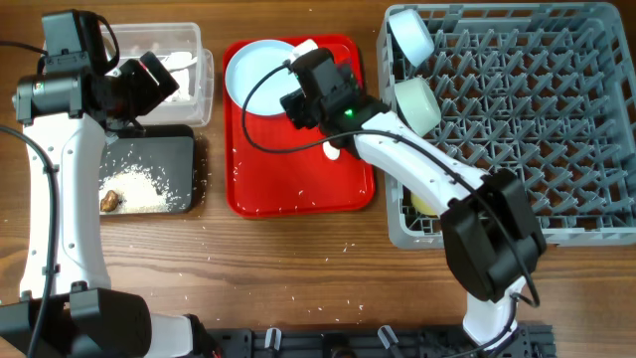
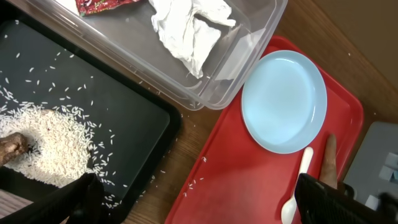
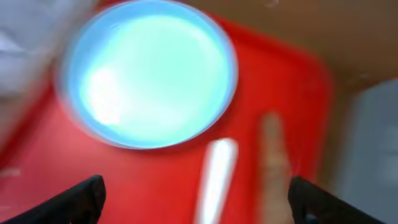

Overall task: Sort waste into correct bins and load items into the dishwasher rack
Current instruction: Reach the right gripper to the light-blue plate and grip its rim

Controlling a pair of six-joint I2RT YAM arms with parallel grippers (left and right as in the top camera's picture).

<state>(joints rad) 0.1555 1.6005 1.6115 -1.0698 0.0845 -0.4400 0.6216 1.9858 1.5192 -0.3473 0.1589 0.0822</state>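
Note:
The plate's rim facing the brown carrot-like stick is clear. My open right gripper should go down toward the pale blue plate next, with its fingers on both sides of that rim.
The pale blue plate [image 1: 256, 75] lies on the red serving tray [image 1: 298, 194]; it also shows in the left wrist view [image 2: 284, 101] and the right wrist view [image 3: 149, 81]. The white spoon [image 2: 298, 186] [image 3: 214, 180] and brown carrot-like stick [image 2: 328, 160] [image 3: 273, 152] lie beside it. My right gripper [image 1: 303, 80] [image 3: 199, 205] hovers open over them. My left gripper [image 1: 157, 80] [image 2: 199, 208] is open and empty above the bins. The clear tub [image 2: 249, 56] holds crumpled paper [image 2: 193, 28] and the wrapper [image 2: 99, 5]. The black tray [image 1: 189, 149] holds rice [image 2: 37, 143] and the brown lump [image 2: 12, 146].
The grey rack [image 1: 527, 129] at the right holds the pale blue bowl [image 1: 410, 35], the pale green bowl [image 1: 417, 104] and the yellow cup [image 1: 422, 204] along its left side. Loose rice grains lie on the red tray and on the wood between trays.

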